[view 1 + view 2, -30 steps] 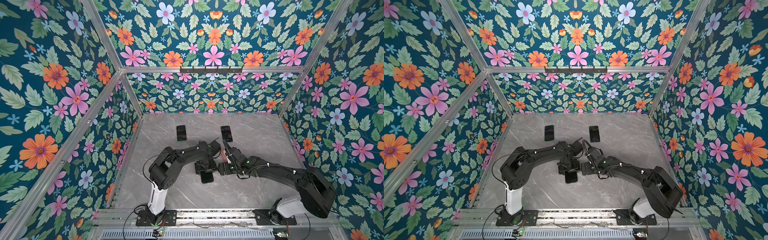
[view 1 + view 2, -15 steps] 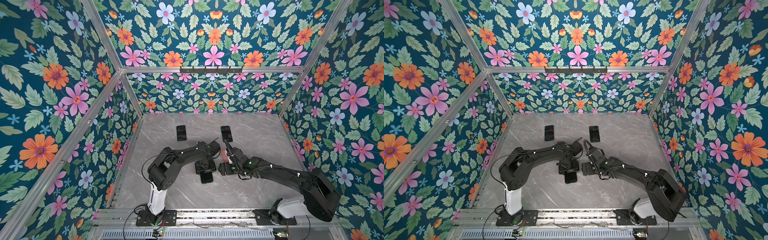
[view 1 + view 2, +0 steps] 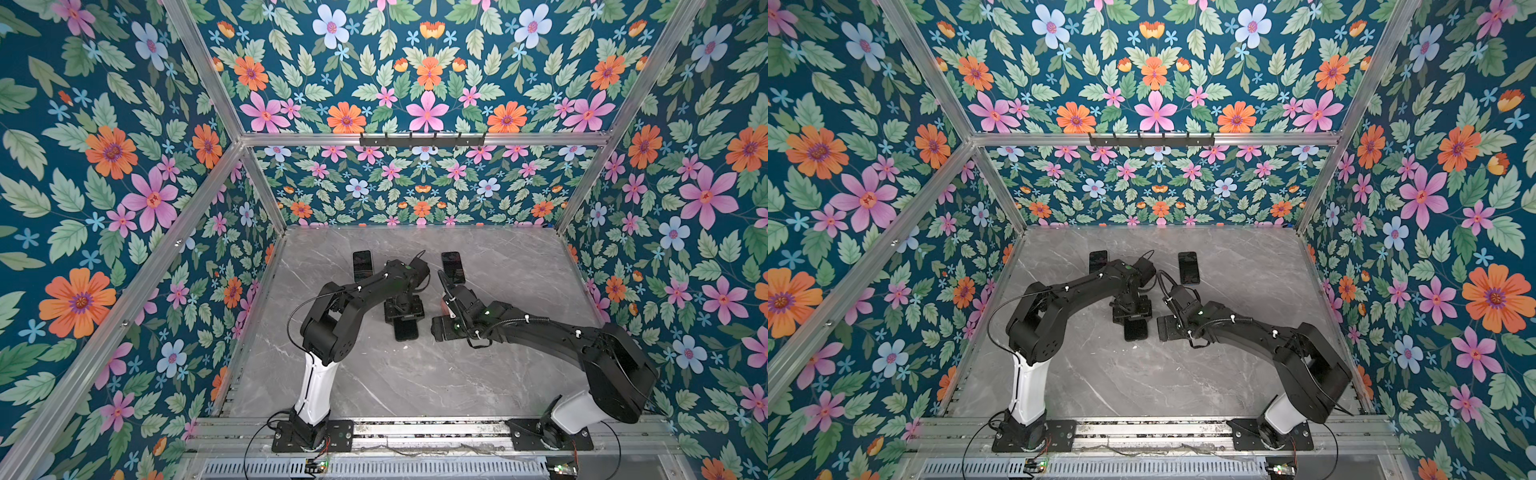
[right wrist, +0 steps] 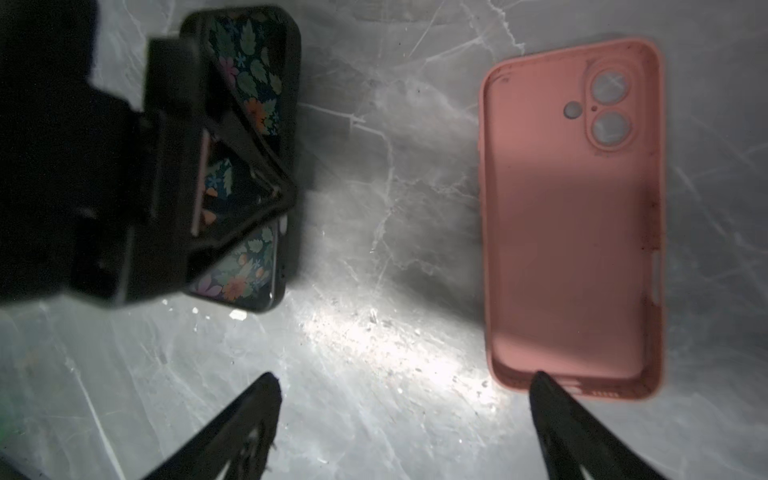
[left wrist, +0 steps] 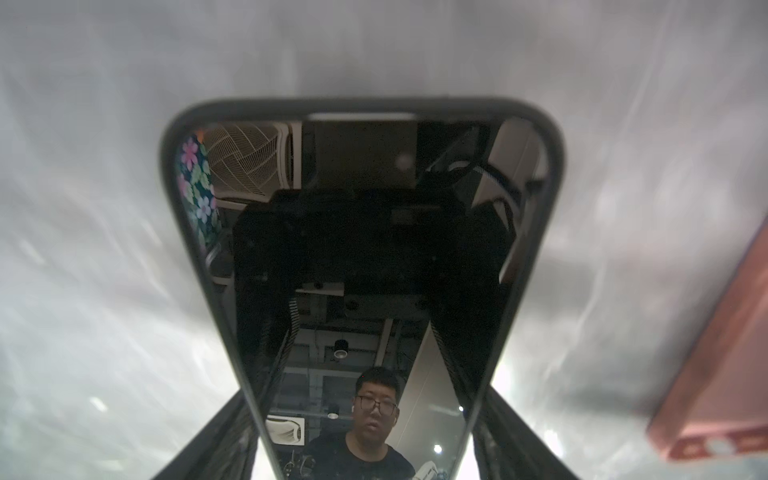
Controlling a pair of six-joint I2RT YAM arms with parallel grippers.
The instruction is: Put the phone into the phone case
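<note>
I should carry the black phone outward with my left gripper and release it on the bare table that lies beside the dark phone farther from the case.
A black phone (image 3: pixel 406 330) (image 3: pixel 1136 330) is held screen up just above the middle of the grey table. My left gripper (image 3: pixel 405 318) points down over it, one finger against each long edge. In the left wrist view the phone (image 5: pixel 361 208) fills the gap between the fingers (image 5: pixel 232 419), and my left gripper (image 5: pixel 365 395) is shut on it. The pink phone case (image 4: pixel 573 216) lies hollow side up on the table, apart from the phone (image 4: pixel 257 266). My right gripper (image 4: pixel 405 386) hangs open over bare table between them, one fingertip over the case's end. In a top view only a pink sliver of the case (image 3: pixel 444 305) shows beside the right arm.
Two more dark phones (image 3: pixel 362 266) (image 3: pixel 453 268) lie flat toward the back of the table. Flowered walls close in the left, right and back sides. The two arm bases stand on the rail at the front edge.
The left jaws have narrowed slightly onto the phone's edges. The right arm has shifted a little and its gripper stays open. The phone has moved toward the back of the table with the left gripper; the case has not moved.
</note>
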